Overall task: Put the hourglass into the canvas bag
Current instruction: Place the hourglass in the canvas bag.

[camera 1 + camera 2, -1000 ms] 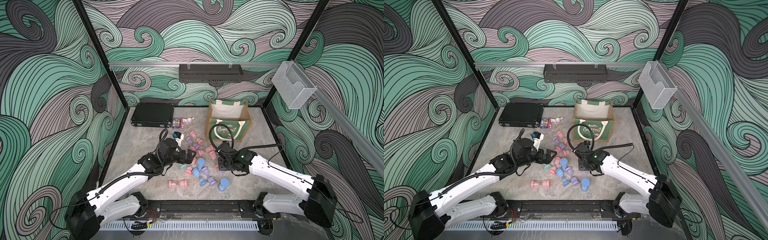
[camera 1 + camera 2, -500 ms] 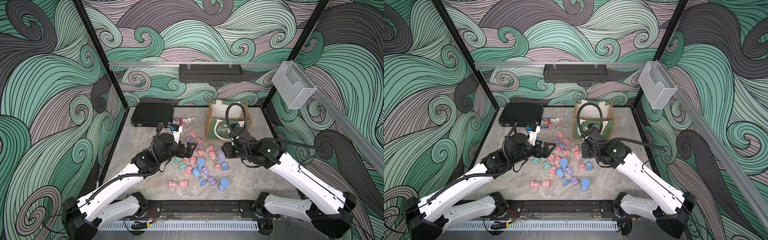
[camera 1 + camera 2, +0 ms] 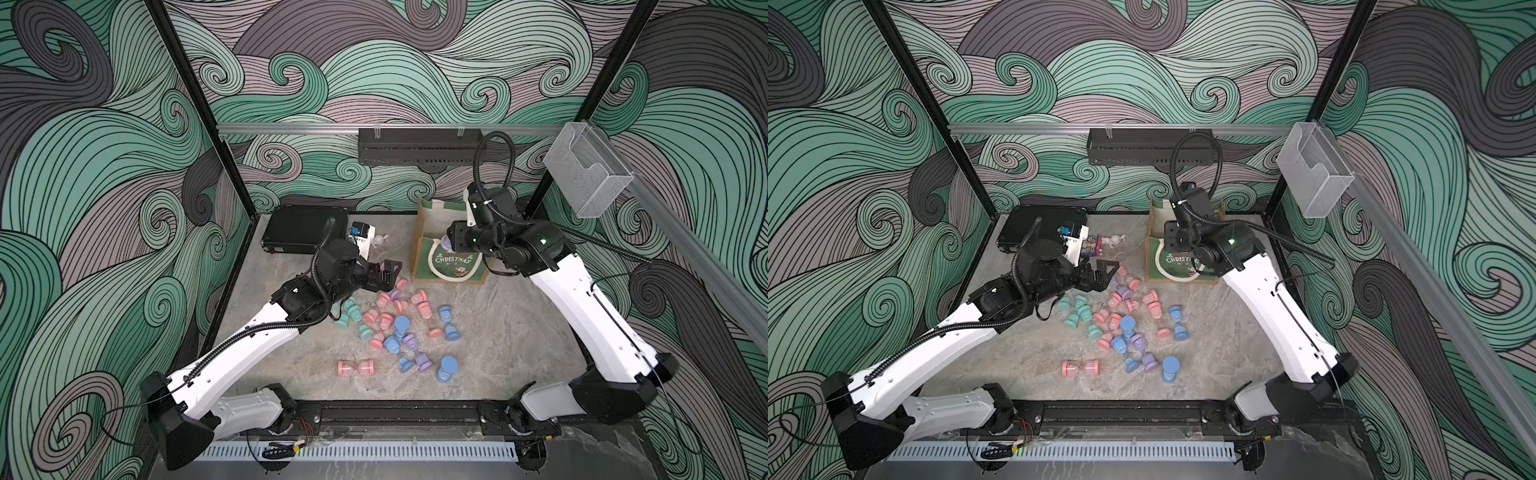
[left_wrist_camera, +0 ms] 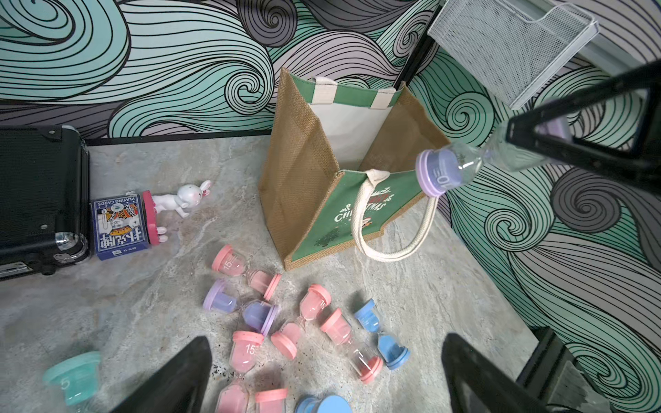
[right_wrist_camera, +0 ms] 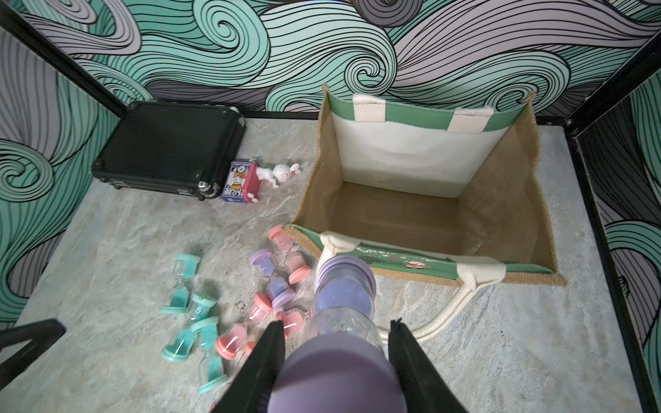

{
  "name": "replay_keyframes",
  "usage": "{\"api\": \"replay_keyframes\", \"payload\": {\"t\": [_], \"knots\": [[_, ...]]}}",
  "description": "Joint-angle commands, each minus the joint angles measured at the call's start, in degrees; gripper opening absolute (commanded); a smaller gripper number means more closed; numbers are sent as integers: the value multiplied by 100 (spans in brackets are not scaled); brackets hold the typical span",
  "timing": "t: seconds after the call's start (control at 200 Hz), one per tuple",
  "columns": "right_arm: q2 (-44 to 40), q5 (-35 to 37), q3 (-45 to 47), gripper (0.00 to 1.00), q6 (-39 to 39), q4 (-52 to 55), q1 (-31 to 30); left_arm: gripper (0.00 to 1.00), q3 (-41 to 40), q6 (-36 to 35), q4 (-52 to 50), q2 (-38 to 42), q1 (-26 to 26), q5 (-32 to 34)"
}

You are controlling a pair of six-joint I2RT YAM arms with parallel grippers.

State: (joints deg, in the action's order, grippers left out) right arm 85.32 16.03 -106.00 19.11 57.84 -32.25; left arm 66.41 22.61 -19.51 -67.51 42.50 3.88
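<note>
The bag's opening (image 3: 436,221) (image 5: 389,206) is outward and below my fingers, so my right gripper will next move outward past the bag's rim and down into it and release the hourglass.
The canvas bag (image 3: 451,266) (image 3: 1173,266) (image 4: 300,178) (image 5: 500,200) stands open at the back right, green "Christmas" front facing me, and nothing shows inside it. My right gripper (image 3: 446,245) (image 3: 1169,245) (image 5: 336,325) is shut on a purple hourglass (image 4: 440,171) (image 5: 345,296) and hangs over the bag's front rim near its left corner. The hourglass points forward out of the jaws. My left gripper (image 3: 388,274) (image 3: 1106,272) (image 4: 327,341) is open above the back of the pile of hourglasses (image 3: 395,324), holding nothing.
Pink, blue, teal and purple hourglasses lie scattered mid-table. A black hard case (image 3: 303,228), a playing-card box (image 4: 118,225) and a rabbit figurine (image 4: 182,198) sit at the back left. A silver wire-mesh holder (image 3: 586,174) hangs on the right wall. The bag's rope handle (image 4: 390,250) droops forward.
My right arm has lifted off the pile and swung back and up to the bag with the purple hourglass. My left gripper has moved back a little over the pile.
</note>
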Motion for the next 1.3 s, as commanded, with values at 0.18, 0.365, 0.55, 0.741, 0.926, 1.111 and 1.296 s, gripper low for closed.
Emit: {"api": "replay_keyframes", "payload": {"t": [0.18, 0.365, 0.55, 0.741, 0.926, 1.111, 1.296], "knots": [[1420, -306, -1399, 24, -386, -192, 637, 99, 500, -161, 131, -529, -151, 227], [2199, -522, -1703, 23, -258, -188, 801, 99, 721, 12, 142, -920, -375, 229], [2846, -729, -1932, 22, -283, -186, 875, 99, 732, 80, 274, -1138, -545, 67], [3449, -1076, -2002, 22, -256, -186, 1043, 98, 637, 153, 464, -1232, -669, -32], [3866, -1384, -2109, 22, -233, -187, 1151, 98, 629, 190, 476, -1343, -767, -120], [4222, -1396, -2136, 26, -251, -211, 1176, 99, 596, 209, 499, -1354, -798, -124], [4325, -1395, -2130, 34, -246, -267, 1212, 99, 578, 200, 501, -1362, -831, -133]]}}
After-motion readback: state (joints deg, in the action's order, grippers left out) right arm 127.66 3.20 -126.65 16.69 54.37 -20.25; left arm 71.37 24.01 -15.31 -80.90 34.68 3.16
